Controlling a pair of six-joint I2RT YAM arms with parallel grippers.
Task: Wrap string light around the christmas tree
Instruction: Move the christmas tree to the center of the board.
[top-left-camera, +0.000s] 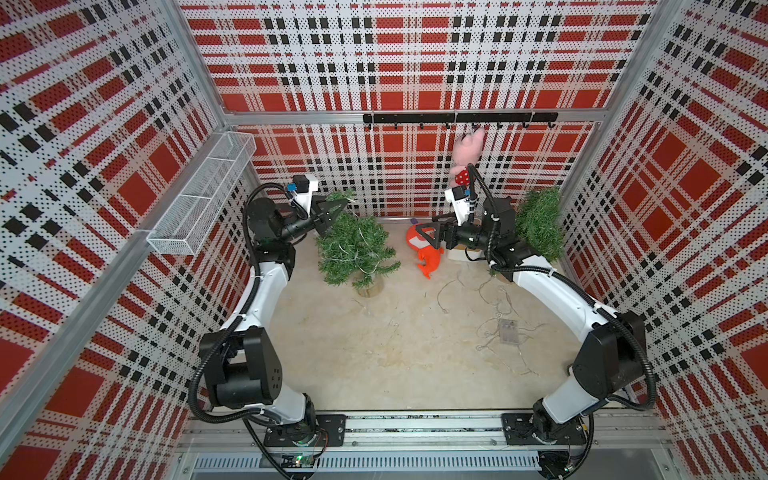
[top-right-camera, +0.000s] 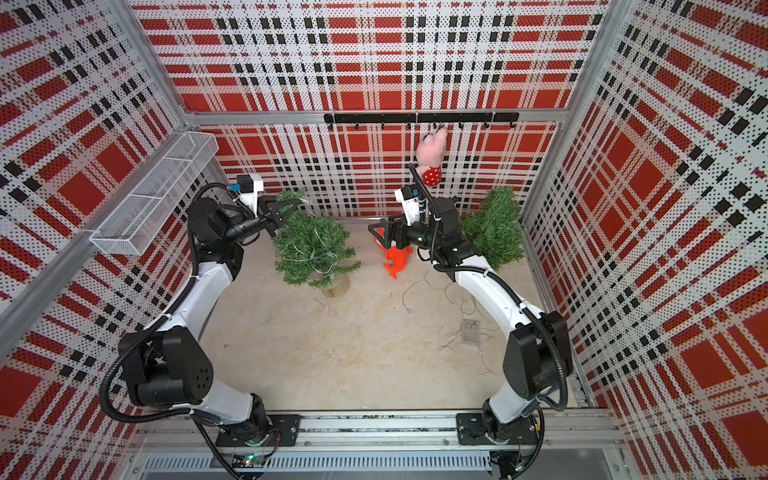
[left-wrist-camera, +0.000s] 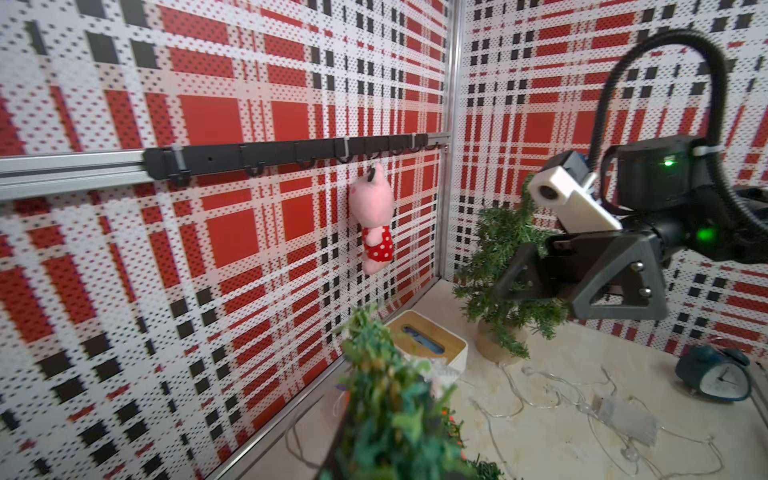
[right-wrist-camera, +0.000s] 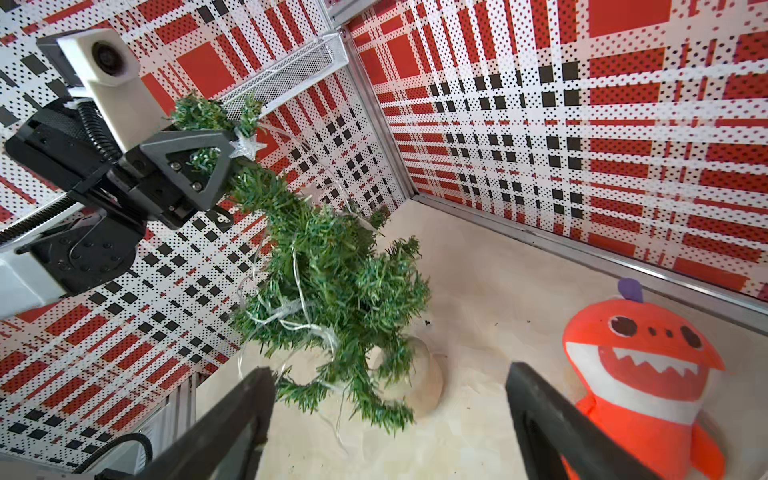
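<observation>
My left gripper moves the leaning tree to the wire basket's side next, turning outward, and then releases the tree's top, since free tabletop lies there.
The christmas tree (top-left-camera: 355, 249) (top-right-camera: 311, 249) stands left of centre at the back, leaning on its round base (top-left-camera: 370, 286). My left gripper (top-left-camera: 344, 204) (top-right-camera: 296, 204) (right-wrist-camera: 226, 156) is shut on the tree's top, just beside a silver star (right-wrist-camera: 248, 146). Thin white string light (right-wrist-camera: 299, 316) loops through the tree's branches. Another string light (top-left-camera: 494, 303) (left-wrist-camera: 540, 386) trails loose on the table to a clear battery box (top-left-camera: 508, 330). My right gripper (top-left-camera: 426, 235) (top-right-camera: 375, 230) (right-wrist-camera: 390, 372) hangs open to the right of the tree, holding nothing.
A second small tree (top-left-camera: 540, 224) stands at the back right. An orange shark plush (top-left-camera: 428, 259) and a white tissue box (left-wrist-camera: 428, 336) sit below my right gripper. A pink pig plush (top-left-camera: 467, 153) hangs on the hook rail; an alarm clock (left-wrist-camera: 721, 380) stands at the right; a wire basket (top-left-camera: 203, 195) juts from the left wall.
</observation>
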